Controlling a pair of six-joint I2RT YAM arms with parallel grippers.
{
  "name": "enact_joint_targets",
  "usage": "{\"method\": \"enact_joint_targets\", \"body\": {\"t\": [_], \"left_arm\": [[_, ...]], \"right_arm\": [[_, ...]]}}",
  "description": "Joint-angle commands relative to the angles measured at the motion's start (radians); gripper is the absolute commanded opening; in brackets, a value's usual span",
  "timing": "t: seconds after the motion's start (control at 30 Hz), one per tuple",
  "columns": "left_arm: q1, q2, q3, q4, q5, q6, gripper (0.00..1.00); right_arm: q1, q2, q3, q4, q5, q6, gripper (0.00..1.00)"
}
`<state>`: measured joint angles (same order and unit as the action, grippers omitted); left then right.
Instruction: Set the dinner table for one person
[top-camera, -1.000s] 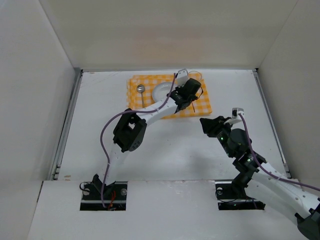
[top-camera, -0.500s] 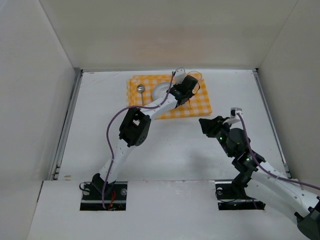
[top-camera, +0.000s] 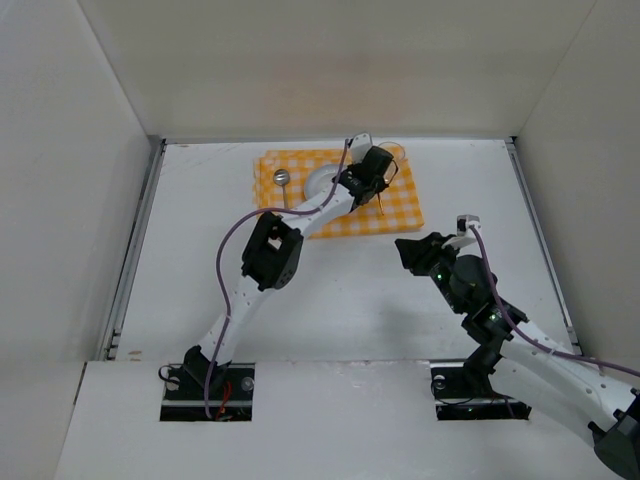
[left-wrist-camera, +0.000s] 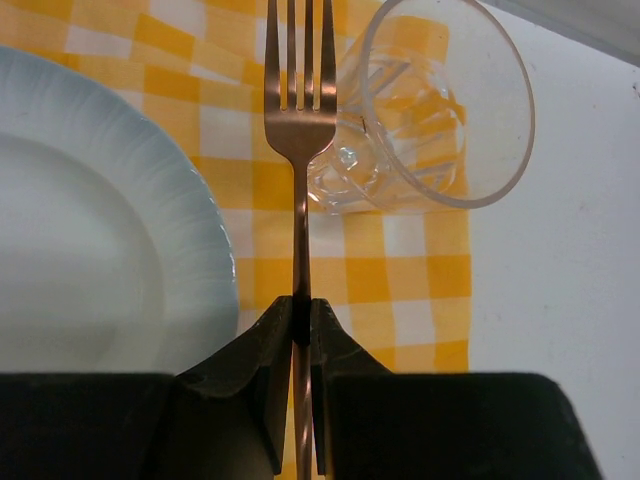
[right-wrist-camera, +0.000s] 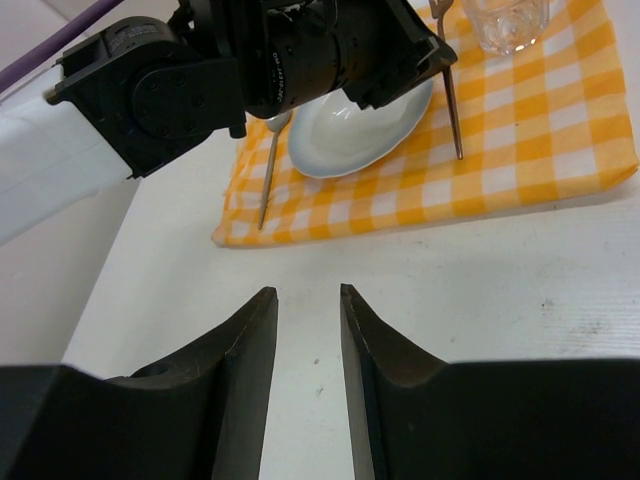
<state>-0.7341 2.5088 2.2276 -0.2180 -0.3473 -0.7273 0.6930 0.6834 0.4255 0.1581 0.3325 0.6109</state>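
My left gripper lowers next until the copper fork (left-wrist-camera: 300, 150) meets the checked cloth beside the plate, then releases the fork's handle, as that cloth part lies below the gripper.
An orange-and-white checked cloth (top-camera: 395, 215) lies at the far middle of the white dinner table (top-camera: 200, 230). On it are a white plate (left-wrist-camera: 90, 230), a spoon (top-camera: 283, 185) left of the plate, and a clear glass (left-wrist-camera: 430, 110) at the far right corner. My left gripper (left-wrist-camera: 301, 305) is shut on the handle of a copper fork (left-wrist-camera: 300, 150). The fork is just right of the plate, its tines pointing to the far side, past the left of the glass. I cannot tell whether the fork touches the cloth. My right gripper (right-wrist-camera: 308, 292) is open and empty above bare table, near the cloth's front edge.
The right wrist view shows the plate (right-wrist-camera: 350, 130), spoon (right-wrist-camera: 270, 170), fork (right-wrist-camera: 452, 100) and glass (right-wrist-camera: 510, 20) with the left arm (right-wrist-camera: 200, 80) above them. White walls enclose the table on three sides. Metal strips (top-camera: 135, 250) run along its side edges.
My left arm has stretched farther and carried the fork toward the far side of the cloth, closer to the glass. My right gripper has shifted slightly left.
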Motion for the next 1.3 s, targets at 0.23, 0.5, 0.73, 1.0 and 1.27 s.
{"method": "enact_joint_targets", "body": {"t": [0.23,0.5,0.73,1.0,1.27], "left_arm": [[-0.004,0.045,0.098,-0.043,0.202,0.054,0.03],[-0.004,0.054,0.092,-0.046,0.197,0.037,0.06],[-0.001,0.033,0.073,-0.05,0.182,0.045,0.26],[-0.017,-0.094,-0.026,-0.034,0.174,0.104,0.47],[-0.049,-0.401,-0.284,0.08,0.163,0.178,0.6]], "right_arm": [[-0.008,-0.002,-0.004,0.058,-0.02,0.01,0.37],[-0.008,-0.008,-0.007,0.058,-0.02,0.012,0.37],[-0.008,-0.005,-0.008,0.058,-0.02,0.013,0.37],[-0.008,-0.004,-0.01,0.061,-0.018,0.013,0.37],[-0.005,-0.139,-0.051,0.084,0.008,0.013,0.36]]}}
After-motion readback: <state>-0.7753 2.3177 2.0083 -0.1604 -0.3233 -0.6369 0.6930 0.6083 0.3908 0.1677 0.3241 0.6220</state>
